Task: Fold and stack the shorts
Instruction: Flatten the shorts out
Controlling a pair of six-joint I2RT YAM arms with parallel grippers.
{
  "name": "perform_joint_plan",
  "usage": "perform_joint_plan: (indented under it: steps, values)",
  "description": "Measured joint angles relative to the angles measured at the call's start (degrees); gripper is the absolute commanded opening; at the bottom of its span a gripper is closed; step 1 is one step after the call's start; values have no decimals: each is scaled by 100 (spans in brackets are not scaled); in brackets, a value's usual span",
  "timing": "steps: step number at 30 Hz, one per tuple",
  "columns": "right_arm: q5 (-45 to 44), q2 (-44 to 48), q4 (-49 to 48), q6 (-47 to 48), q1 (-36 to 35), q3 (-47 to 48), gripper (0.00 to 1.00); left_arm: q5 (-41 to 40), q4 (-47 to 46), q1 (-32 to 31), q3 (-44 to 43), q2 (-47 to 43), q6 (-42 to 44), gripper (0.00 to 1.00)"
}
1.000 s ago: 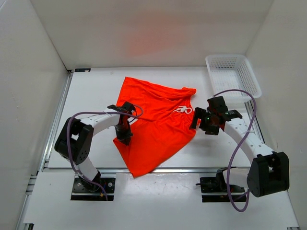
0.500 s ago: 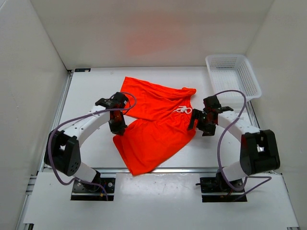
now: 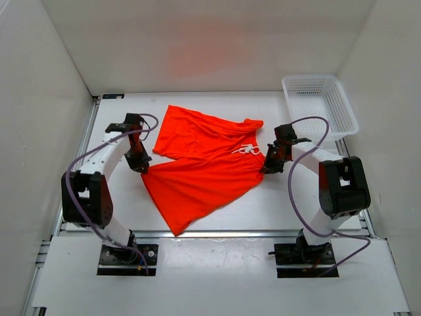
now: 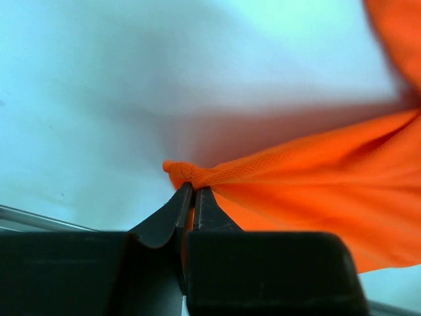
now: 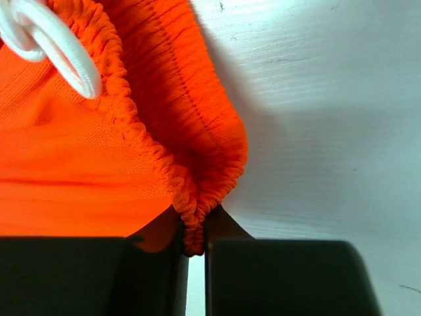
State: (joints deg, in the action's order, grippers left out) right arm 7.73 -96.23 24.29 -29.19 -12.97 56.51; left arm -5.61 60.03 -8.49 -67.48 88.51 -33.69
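Observation:
The left gripper should next move outward and down beside the far leg's corner (image 3: 156,151) and release the edge of the shorts, since the near leg's hem corner reaches the front bar.
The orange-red shorts (image 3: 200,161) lie spread across the middle of the table, with a white drawstring (image 3: 247,150) near the waistband on the right. My left gripper (image 3: 140,164) is shut on the shorts' left edge; in the left wrist view the fabric (image 4: 309,178) bunches at the closed fingertips of the left gripper (image 4: 193,189). My right gripper (image 3: 268,164) is shut on the right end of the gathered waistband. In the right wrist view the elastic waistband (image 5: 197,145) is pinched in the right gripper (image 5: 195,220), the drawstring (image 5: 52,46) at top left.
A white mesh basket (image 3: 319,105) stands at the back right corner of the table. White walls enclose the table on three sides. Purple cables loop from both arms.
The left gripper has dragged the shorts' left edge to the left and back, stretching the fabric out. The right gripper has moved in to the waistband and shut on it.

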Motion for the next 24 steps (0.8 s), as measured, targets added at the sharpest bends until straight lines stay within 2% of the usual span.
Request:
perform_joint_plan:
  steps: [4, 9, 11, 13, 14, 15, 16, 19, 21, 24]
  values:
    - [70, 179, -146, -184, 0, -264, 0, 15, -22, 509, -883, 909, 184, 10]
    - [151, 977, -168, -629, -42, -960, 0, 96, 151, 824, -2500, 2474, 382, 10]
    - [157, 1255, -184, -859, -157, -1134, 23, 144, 271, 863, -3154, 3045, 474, 22]
    - [136, 1386, -188, -1088, -297, -1196, 49, 177, 374, 866, -3654, 3488, 577, 51]
    - [101, 1421, -175, -1165, -369, -1207, 72, 177, 413, 866, -3790, 3615, 643, 66]
    - [66, 1443, -170, -1276, -417, -1209, 75, 179, 442, 870, -3864, 3687, 686, 77]
    - [7, 1458, -179, -1309, -448, -1207, 77, 181, 472, 876, -3864, 3698, 719, 85]
    - [-195, 1587, -109, -1394, -479, -1207, 77, 192, 501, 883, -3598, 3390, 767, 85]
    - [-306, 1720, -20, -1412, -479, -1193, 77, 201, 348, 890, -2959, 2774, 778, 80]
    - [-431, 1961, 120, -1394, -479, -1167, 77, 269, 236, 890, -1582, 1207, 699, 73]
